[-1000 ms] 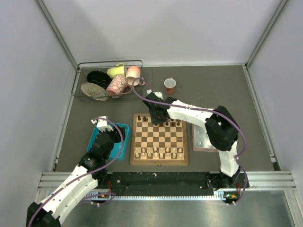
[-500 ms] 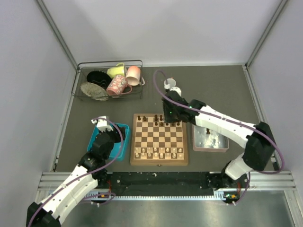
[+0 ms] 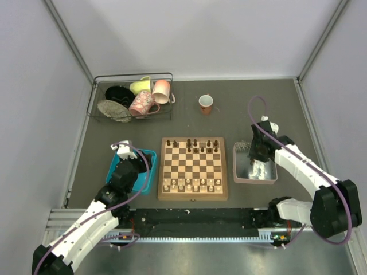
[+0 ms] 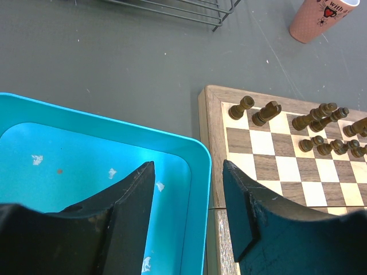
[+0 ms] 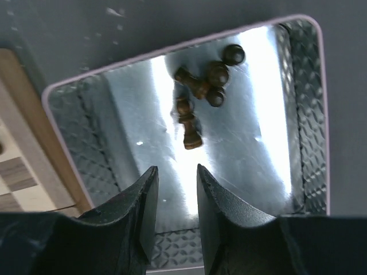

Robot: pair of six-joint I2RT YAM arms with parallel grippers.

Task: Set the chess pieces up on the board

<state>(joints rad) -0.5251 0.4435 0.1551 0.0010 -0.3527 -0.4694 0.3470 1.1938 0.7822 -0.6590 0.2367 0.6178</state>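
My right gripper needs to lower its open fingers into the tray around the body of the dark brown piece next, since the piece is below and its base is clear of the cluster (image 5: 211, 77).
The board (image 3: 192, 196) lies at the table's middle, with several dark chess pieces (image 3: 195, 146) standing on its far rows. More dark chess pieces (image 5: 189, 123) lie loose in the grey tray (image 5: 74, 126), some in a small cluster (image 5: 211, 77). My right gripper (image 5: 176, 172) hangs above that tray (image 3: 238, 172), jaws open a narrow gap with nothing between them. My left gripper (image 4: 188, 172) is open and empty over the right rim of the blue tray (image 4: 86, 149), beside the board's left frame (image 4: 209, 143). Two dark pieces (image 4: 241, 107) stand at the board's far left corner.
Pale chessmen (image 3: 192, 184) fill the board's near rows. A wire basket (image 3: 133, 98) of cups and dishes stands at the back left. A pink cup (image 3: 206, 103) stands behind the board. The blue tray (image 3: 117, 166) sits left of the board.
My right arm has swung from the board's far rows rightward to above the grey tray. The left arm has not moved.
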